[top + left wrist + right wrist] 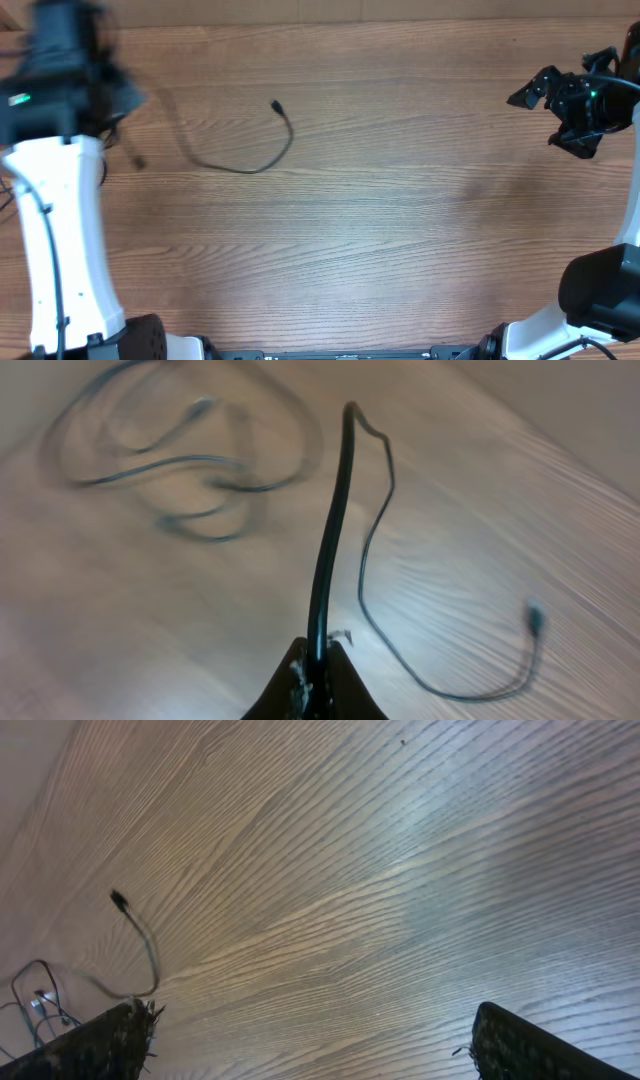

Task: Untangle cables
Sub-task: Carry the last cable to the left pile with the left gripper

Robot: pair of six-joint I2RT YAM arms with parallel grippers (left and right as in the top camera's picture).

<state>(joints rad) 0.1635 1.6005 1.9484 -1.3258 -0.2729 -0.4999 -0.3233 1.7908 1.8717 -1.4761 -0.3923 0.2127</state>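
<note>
The black cable goes to the left in the overhead view over the coil of cables next, and my left gripper releases it there, as its plug lies apart.
A thin black cable (262, 160) lies on the wooden table left of centre, its small plug (276, 105) pointing to the far side. My left gripper (320, 660) is shut on a black cable (335, 530) that rises from its jaws; the same thin strand runs down to a plug (535, 618) on the table. A blurred coil of more cables (180, 470) lies beyond it. In the overhead view the left arm (60, 90) hides that coil. My right gripper (560, 105) is open and empty above the far right; its view shows the loose cable (145, 950) far off.
The wooden table (400, 220) fills the views. The white left arm link (60, 250) reaches along the left edge. The right arm's base (600, 290) stands at the near right corner. The table's far edge (350, 20) runs along the top.
</note>
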